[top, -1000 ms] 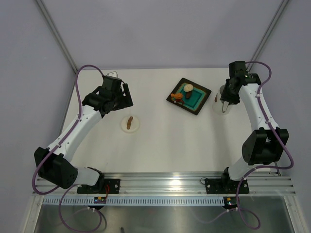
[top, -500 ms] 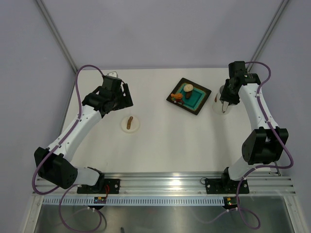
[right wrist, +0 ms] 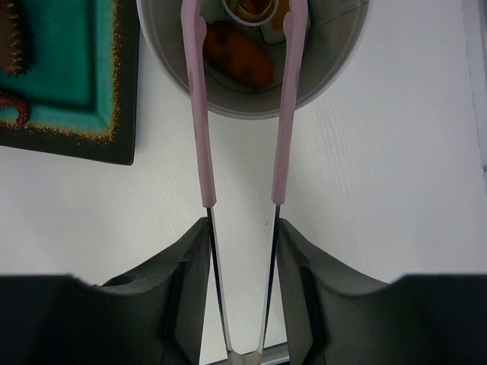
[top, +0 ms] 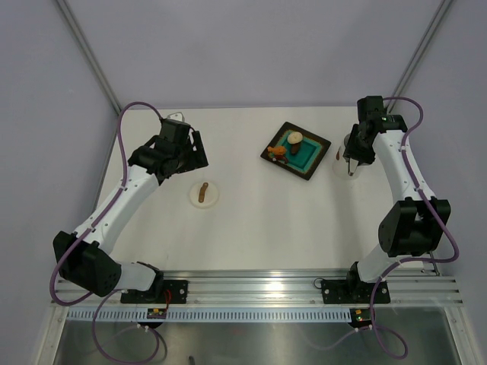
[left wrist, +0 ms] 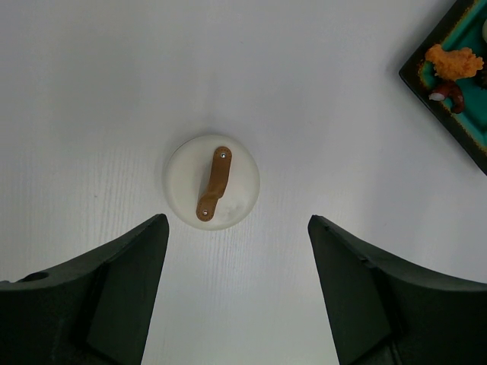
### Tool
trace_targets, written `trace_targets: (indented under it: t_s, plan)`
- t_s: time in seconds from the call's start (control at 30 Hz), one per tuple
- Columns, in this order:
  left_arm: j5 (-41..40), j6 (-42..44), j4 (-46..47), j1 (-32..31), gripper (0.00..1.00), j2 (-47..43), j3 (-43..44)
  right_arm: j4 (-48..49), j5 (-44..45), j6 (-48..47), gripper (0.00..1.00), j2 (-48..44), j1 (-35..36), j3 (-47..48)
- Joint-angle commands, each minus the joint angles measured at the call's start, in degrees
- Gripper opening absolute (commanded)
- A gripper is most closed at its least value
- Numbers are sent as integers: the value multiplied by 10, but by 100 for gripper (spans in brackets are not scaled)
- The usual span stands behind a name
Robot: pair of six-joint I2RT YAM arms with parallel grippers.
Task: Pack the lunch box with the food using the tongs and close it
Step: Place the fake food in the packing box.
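Note:
More food (top: 282,150) is on the black tray, so the right gripper will next rise off the tub, swing toward the brown-red piece on the tray and then lower the tongs there.
My right gripper (right wrist: 242,222) is shut on the pale pink tongs (right wrist: 201,122), whose two arms stand apart with their tips over the white lunch box (right wrist: 319,84). Inside the tub lie an orange-brown piece (right wrist: 237,64) and a round cream piece (right wrist: 251,7). In the top view this gripper (top: 352,161) hangs over the tub (top: 340,163) at the right. More food (top: 282,150) sits on the black tray (top: 313,163). The flat white lid (left wrist: 212,182) with its brown stick handle (left wrist: 214,184) lies on the table, ahead of my open, empty left gripper (left wrist: 237,228).
The black tray with a teal centre (right wrist: 68,76) lies just left of the tub; a brown-red piece (right wrist: 17,106) rests on it. In the left wrist view the tray's corner (left wrist: 449,84) holds an orange piece (left wrist: 455,61). The table's right edge (right wrist: 475,76) runs close to the tub.
The tongs' arms have spread a little wider in my right gripper. Both arms otherwise hold their places.

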Motion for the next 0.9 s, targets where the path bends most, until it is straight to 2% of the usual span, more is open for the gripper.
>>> trace_targets:
  t_s: [0.0,0.37,0.47,0.53,0.7,0.73,0.87]
  plan:
    - [1,9,18,4,78,-18,-3,8,2,-4,45,-6,-4,10]
    - [2,9,21,4,78,-17,-4,-1,2,-2,44,-31,-3,37]
    - [3,9,22,4,78,-16,-3,-5,-16,-1,37,-40,-3,57]
    - [2,8,25,4,78,-16,-5,-5,-34,1,27,-46,-1,66]
    - [-13,16,19,10,78,-16,2,-22,-27,0,22,-47,33,104]
    - [-15,18,17,11,78,-16,4,-27,-27,-1,17,-46,54,108]
    - [-33,22,21,18,78,-30,4,-35,-32,-1,15,-35,108,107]
